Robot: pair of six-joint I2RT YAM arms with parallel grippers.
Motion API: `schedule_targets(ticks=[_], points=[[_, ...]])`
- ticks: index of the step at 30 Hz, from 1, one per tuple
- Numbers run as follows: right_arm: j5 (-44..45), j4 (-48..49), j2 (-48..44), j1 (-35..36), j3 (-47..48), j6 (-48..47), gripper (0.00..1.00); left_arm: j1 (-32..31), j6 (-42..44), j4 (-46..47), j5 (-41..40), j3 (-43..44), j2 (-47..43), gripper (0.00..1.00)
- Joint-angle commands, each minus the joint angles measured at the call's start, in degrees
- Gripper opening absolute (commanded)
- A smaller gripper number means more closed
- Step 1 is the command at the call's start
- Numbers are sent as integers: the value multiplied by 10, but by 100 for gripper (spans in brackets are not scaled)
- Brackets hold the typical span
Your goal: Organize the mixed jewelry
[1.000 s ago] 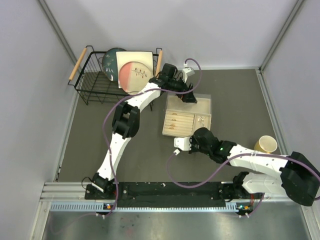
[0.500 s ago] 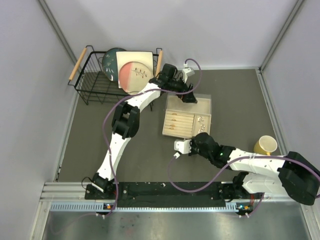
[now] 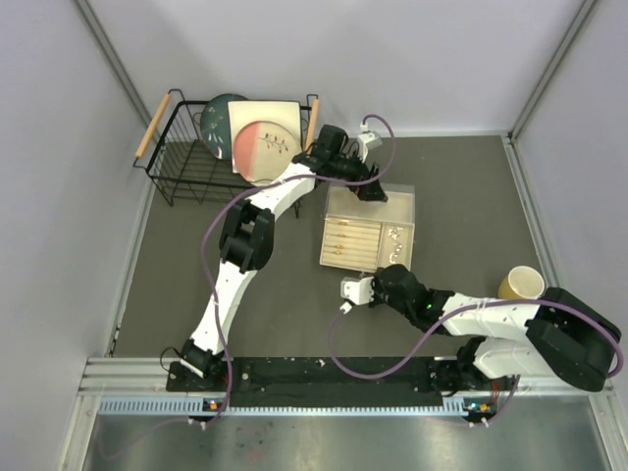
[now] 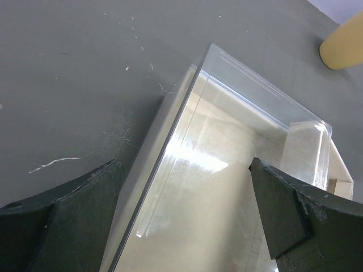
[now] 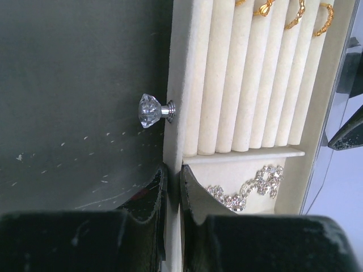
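Note:
Next, my right gripper pushes the tray in by its front side (image 3: 376, 272) (image 5: 174, 170), outward toward the box's far end, and releases it, because the tray stands drawn out.
A beige jewelry box (image 3: 396, 203) with a clear top (image 4: 227, 170) stands mid-table, its compartmented tray (image 3: 334, 257) drawn out toward me. Gold rings (image 5: 295, 14) sit between the tray's ring rolls. A sparkling silver chain (image 5: 255, 184) lies in the compartment beside them. Tiny pieces (image 3: 397, 234) show in the tray's right part. My right gripper (image 5: 173, 184) (image 3: 377, 283) is shut on the tray's front wall (image 5: 174, 68), just below its crystal knob (image 5: 152, 110). Over the far end of the box, my left gripper (image 4: 187, 215) (image 3: 371, 191) hangs open and holds nothing.
A black wire basket (image 3: 186, 167) holding plates (image 3: 260, 137) stands at the back left. A yellow cup (image 3: 520, 283) (image 4: 346, 34) sits at the right, near my right arm. Grey walls close in the table on three sides.
My right wrist has slid a little toward the near edge and the forearm has dropped lower, still pinching the tray's front wall. The left arm has not moved.

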Motion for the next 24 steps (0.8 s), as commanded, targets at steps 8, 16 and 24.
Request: schedule_targets(ticks=[8,16,24], points=[[17,3,-50,4,87,22,0,2,1,-5,4,-42,-8,98],[21,-50,-65,2,124,36,0,1,0,-4,5,-51,-14,97],[-3,-60,-67,-22,144,58,0,-1,-2,-4,5,-54,-13,96]])
